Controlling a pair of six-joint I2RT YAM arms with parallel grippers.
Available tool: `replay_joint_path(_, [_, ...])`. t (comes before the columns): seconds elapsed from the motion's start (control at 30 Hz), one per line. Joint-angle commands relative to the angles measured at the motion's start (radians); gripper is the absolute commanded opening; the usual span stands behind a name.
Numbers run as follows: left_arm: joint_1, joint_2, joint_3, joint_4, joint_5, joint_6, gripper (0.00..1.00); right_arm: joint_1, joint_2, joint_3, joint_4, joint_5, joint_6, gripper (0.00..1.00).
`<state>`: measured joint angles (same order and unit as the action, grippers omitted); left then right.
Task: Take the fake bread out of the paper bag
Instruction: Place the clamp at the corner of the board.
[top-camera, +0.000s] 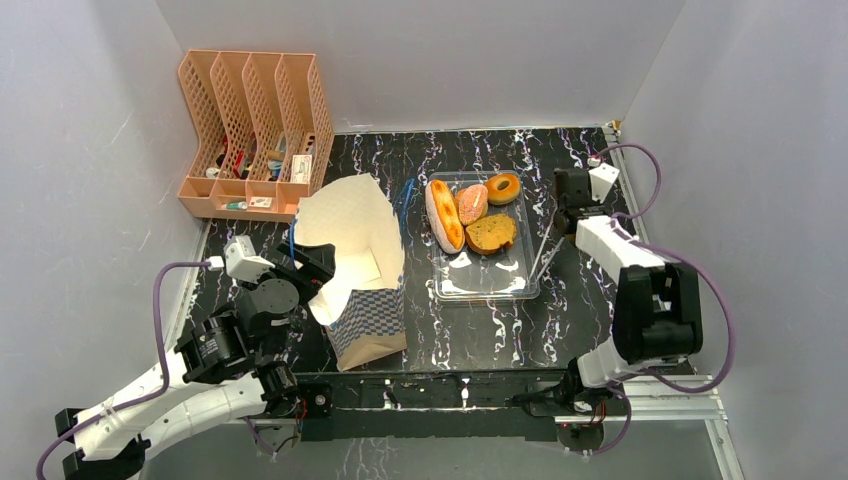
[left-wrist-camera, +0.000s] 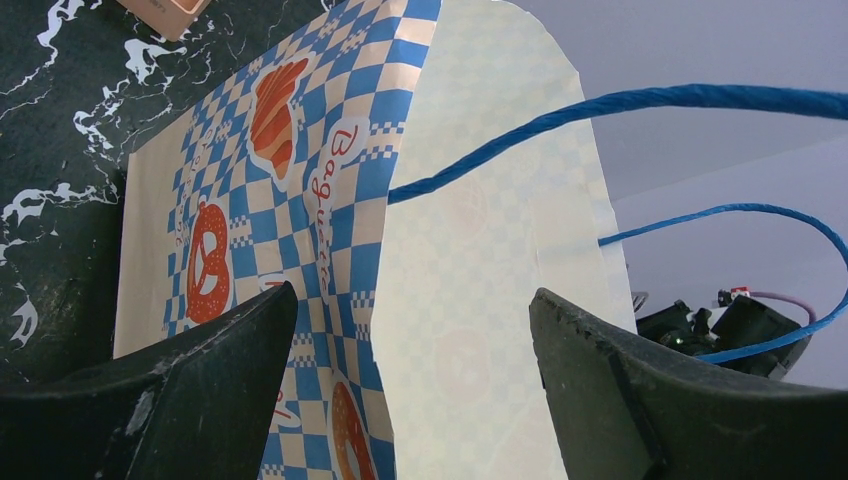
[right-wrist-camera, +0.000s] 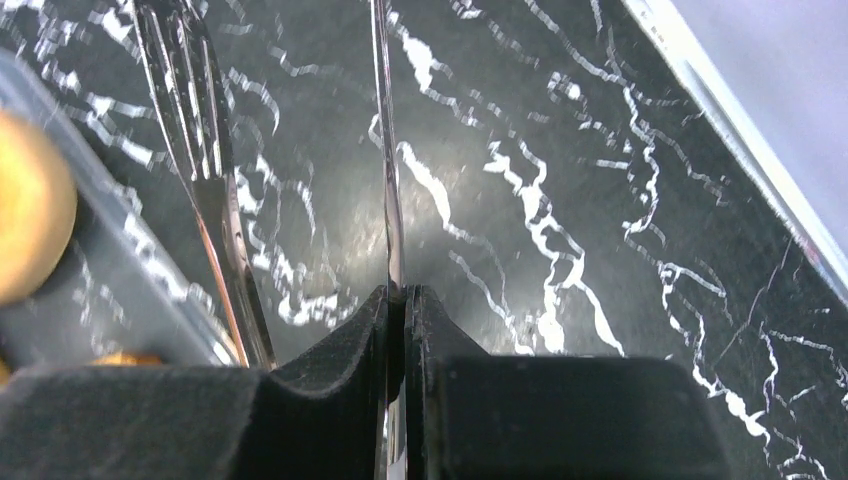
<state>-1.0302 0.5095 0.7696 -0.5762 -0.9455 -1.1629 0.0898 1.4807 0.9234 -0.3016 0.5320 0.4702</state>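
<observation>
My right gripper should next move the tongs away from my base and down, away from the tray toward the side, to bare counter (top-camera: 577, 272) (right-wrist-camera: 540, 210).
The paper bag (top-camera: 352, 262) stands tilted at centre left, its mouth open toward the back; the blue cord handles (top-camera: 403, 200) hang by it. The fake bread lies in a clear tray (top-camera: 497, 285): the long loaf (top-camera: 445, 215), a ring, a pinkish-orange piece and the brown slice (top-camera: 491, 233). My left gripper (top-camera: 312, 266) is open at the bag's left side. In the left wrist view the bag (left-wrist-camera: 300, 200) and a cord handle (left-wrist-camera: 620, 100) fill the space ahead of the open gripper (left-wrist-camera: 412, 330). My right gripper (top-camera: 572, 215) (right-wrist-camera: 397, 300) is shut on the thin metal tongs (right-wrist-camera: 388, 150).
A peach mesh file organizer (top-camera: 255, 130) stands at the back left. The tongs (top-camera: 545, 255) are held above the table by the tray's right edge. In the right wrist view the tray's rim (right-wrist-camera: 110, 270) and a piece of bread (right-wrist-camera: 30, 205) are at the left. Walls close in both sides.
</observation>
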Motion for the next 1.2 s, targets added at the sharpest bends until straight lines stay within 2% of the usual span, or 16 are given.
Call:
replay_joint_path(0.0, [0.003,-0.01,-0.006,0.0,-0.004,0.018,0.85,-0.06,0.099,0.118,0.099,0.073,-0.02,0.0])
replay_joint_path(0.23, [0.004,-0.027,-0.011,-0.017,0.0,0.009,0.85,-0.133,0.31,0.266,0.11,0.09,-0.041,0.0])
replay_joint_path(0.47, [0.003,-0.009,-0.015,0.001,0.001,0.029,0.85,-0.138,0.528,0.442,0.091,0.121,-0.081,0.0])
replay_joint_path(0.6, [0.004,0.011,-0.022,0.02,-0.001,0.041,0.85,-0.137,0.597,0.488,0.071,0.088,-0.069,0.05])
replay_joint_path(0.7, [0.003,0.018,-0.032,0.045,-0.003,0.059,0.85,-0.137,0.608,0.49,0.075,0.036,-0.06,0.15])
replay_joint_path(0.8, [0.004,0.022,-0.04,0.072,0.001,0.078,0.85,-0.137,0.598,0.5,0.042,0.04,-0.02,0.4])
replay_joint_path(0.93, [0.003,0.029,-0.034,0.07,0.008,0.085,0.85,-0.137,0.492,0.449,0.057,0.072,0.019,0.65])
replay_joint_path(1.17, [0.003,0.003,-0.042,0.069,0.026,0.088,0.85,-0.097,0.251,0.351,0.087,0.06,0.047,0.69])
